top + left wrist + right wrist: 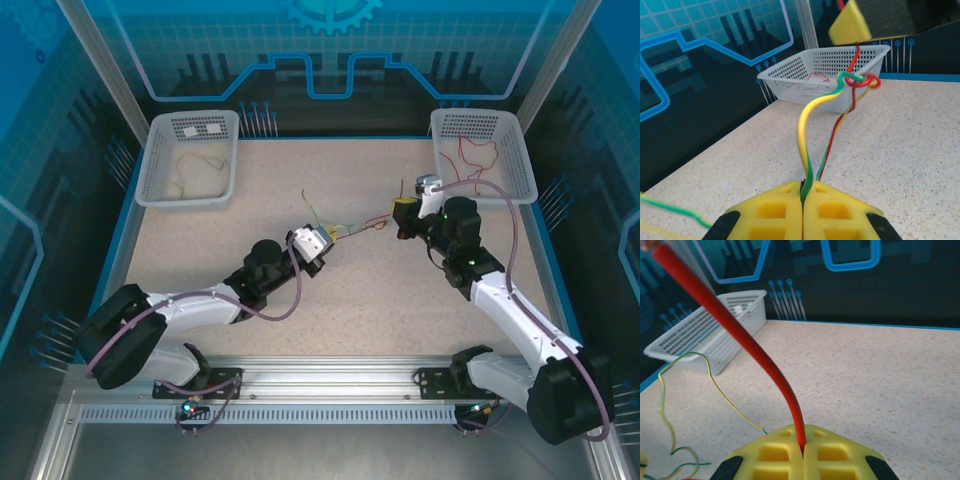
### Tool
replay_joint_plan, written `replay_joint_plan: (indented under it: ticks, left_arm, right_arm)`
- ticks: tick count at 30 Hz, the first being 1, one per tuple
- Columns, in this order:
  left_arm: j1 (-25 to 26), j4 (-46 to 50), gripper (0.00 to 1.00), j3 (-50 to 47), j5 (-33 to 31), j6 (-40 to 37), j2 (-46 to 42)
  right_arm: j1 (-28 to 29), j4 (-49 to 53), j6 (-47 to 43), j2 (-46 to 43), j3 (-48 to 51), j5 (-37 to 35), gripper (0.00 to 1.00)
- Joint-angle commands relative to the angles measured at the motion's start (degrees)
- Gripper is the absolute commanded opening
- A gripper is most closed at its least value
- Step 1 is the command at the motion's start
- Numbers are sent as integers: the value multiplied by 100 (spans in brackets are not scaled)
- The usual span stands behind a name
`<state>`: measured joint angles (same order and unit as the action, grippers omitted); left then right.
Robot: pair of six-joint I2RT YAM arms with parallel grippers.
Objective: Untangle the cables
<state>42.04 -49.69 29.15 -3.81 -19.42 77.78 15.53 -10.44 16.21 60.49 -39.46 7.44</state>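
The robot's right gripper will pull away from its left gripper and release the red cable, since the red cable loops with the yellow-green one at the knot.
A yellow-green cable rises from between the pads of my left gripper, which is shut on it. It runs up to a knot where it loops with a red cable. My right gripper is shut on the red cable, which stretches up and to the left. From above, the left gripper and the right gripper face each other mid-table. The tangled cables are strung between them above the tabletop. A loose yellow-green length hangs in the air by my left gripper.
A white basket at the back left holds a pale yellow cable. A second white basket at the back right holds a red cable. Blue walls ring the speckled table.
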Motion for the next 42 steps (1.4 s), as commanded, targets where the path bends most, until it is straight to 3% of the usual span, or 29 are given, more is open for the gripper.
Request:
replay_joint_plan:
  ticks: [1,19,23,27,28,31,35,36,40,42]
  left_arm:
    - [-313,-215,0,-241,-221,351,-375]
    - [-1190,-293,0,-825,-745,964,-1190]
    - [-1407,-218,0,-872,-741,1213,-1260]
    - [-1420,-14,0,-746,-218,1283,-1176]
    - [-1420,70,0,-661,51,1271,-1114]
    - [-1282,360,0,-333,447,1273,-929]
    - [-871,682,0,88,451,872,-659]
    - [-758,742,0,194,542,805,-573]
    - [-499,804,0,561,833,944,-148]
    - [-401,686,0,662,874,1089,68]
  right_arm:
    - [-448,153,207,-223,120,-963,0]
    - [-1104,639,823,-779,549,-2131,0]
    - [-1308,694,882,-908,591,-2067,0]
    - [-1358,14,700,-952,742,-728,0]
    - [-1328,-265,686,-928,795,-244,5]
    - [-1082,-775,442,-821,762,621,0]
    - [-670,-760,41,-640,487,1143,2]
    - [-561,-745,-3,-541,383,1308,9]
    - [51,-657,-159,-171,70,1478,16]
    - [412,-746,-369,-71,38,1435,27]
